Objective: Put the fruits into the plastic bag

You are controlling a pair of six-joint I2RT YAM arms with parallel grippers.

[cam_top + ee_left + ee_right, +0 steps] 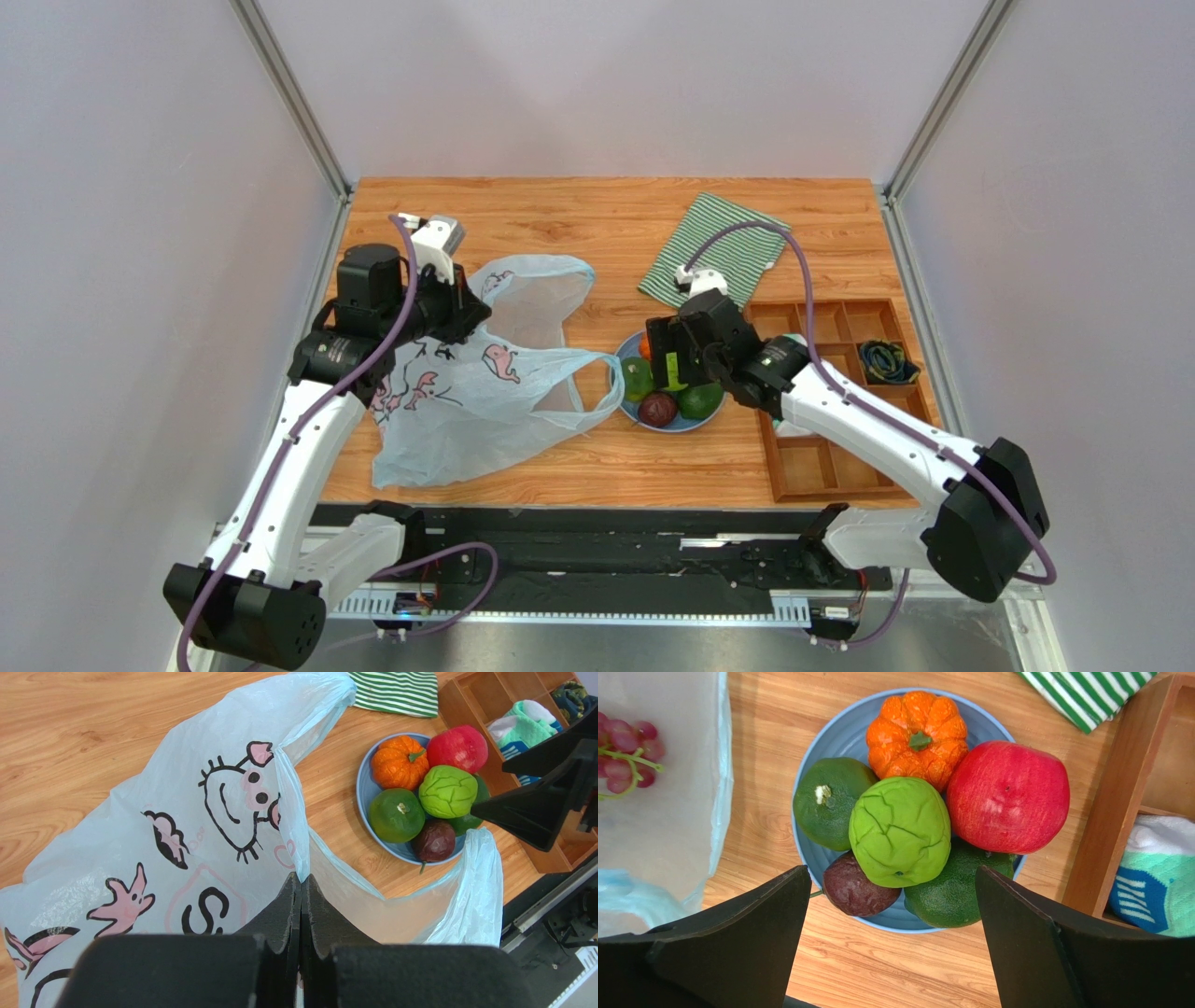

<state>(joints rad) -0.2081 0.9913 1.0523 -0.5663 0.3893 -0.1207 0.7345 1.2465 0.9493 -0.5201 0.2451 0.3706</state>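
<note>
Next, my open right gripper moves straight down onto the bright green ball (pixel 675 371) (pixel 899 831) and closes there, since the ball rests on top of the other fruits.
The plastic bag (pixel 463 399) lies on the wooden table at the left, printed with pink whales; it also shows in the left wrist view (pixel 175 812). My left gripper (pixel 302 880) is shut on the bag's rim between its handles. The blue plate (pixel 836 731) holds a red apple (pixel 1008 798), a bright green ball (pixel 899 831), two dark green fruits (pixel 826 805) (pixel 948 899), a dark purple one (pixel 854 890) and an orange one (pixel 917 731). Red-purple grapes (pixel 626 745) lie in the bag's mouth (pixel 668 819). My right gripper (pixel 892 875) is open and empty just above the green ball on the plate.
A green striped cloth (pixel 716 249) lies behind the plate. A wooden compartment tray (pixel 842 420) stands right of the plate, with a folded teal cloth (pixel 1158 875) and a dark bundle (pixel 887 361) inside. One bag handle (pixel 596 385) reaches the plate.
</note>
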